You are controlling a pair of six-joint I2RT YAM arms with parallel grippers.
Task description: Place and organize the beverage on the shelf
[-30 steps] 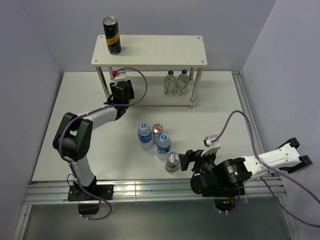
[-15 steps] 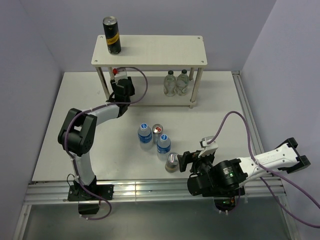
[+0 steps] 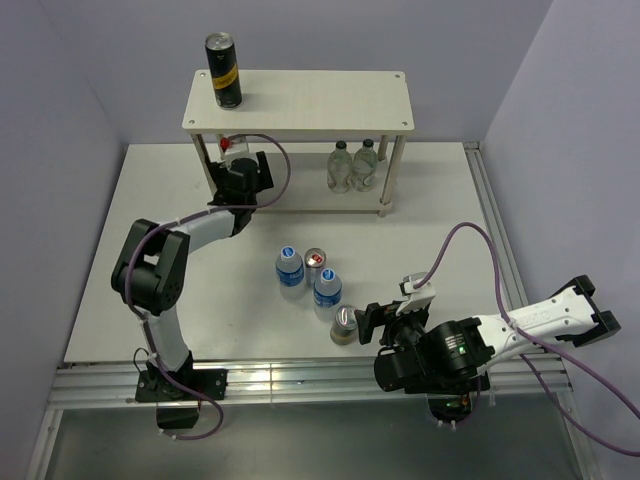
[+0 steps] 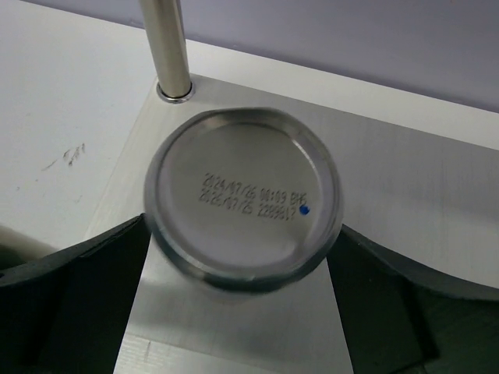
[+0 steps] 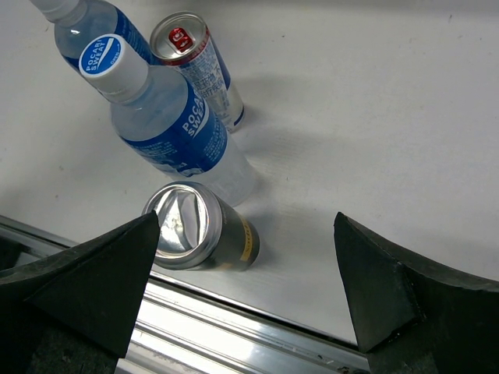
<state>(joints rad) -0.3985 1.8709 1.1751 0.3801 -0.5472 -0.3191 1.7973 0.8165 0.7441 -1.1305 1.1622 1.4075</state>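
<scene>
The right gripper crosses outward and to its left in the top view over the bottle's cap (image 3: 327,276) (image 5: 114,67) next, then lowers. The nearer blue-label bottle stands upright there.
The cream shelf (image 3: 320,100) stands at the back. One black-and-gold can (image 3: 224,70) is on its top board at the left, and two clear bottles (image 3: 353,165) stand on the lower board (image 4: 405,156). My left gripper (image 3: 238,172) is at that board's left end with its fingers spread open on either side of a slim can (image 4: 242,199), whose date-printed silver end faces the wrist camera. On the table are two blue-label bottles (image 3: 289,266) (image 3: 327,292), a slim blue-and-silver can (image 3: 316,261) and a black-and-gold can (image 5: 199,227). My right gripper (image 5: 248,226) is open, its left finger beside that can.
A thin shelf leg (image 4: 165,39) rises just behind the slim can. The table's metal front rail (image 5: 234,335) runs right below the black-and-gold can. The right arm's purple cable (image 3: 480,250) loops over the table's right side.
The left gripper pushed further in at the lower board with the slim can, then its fingers spread apart. The right arm shifted slightly left toward the black-and-gold can.
</scene>
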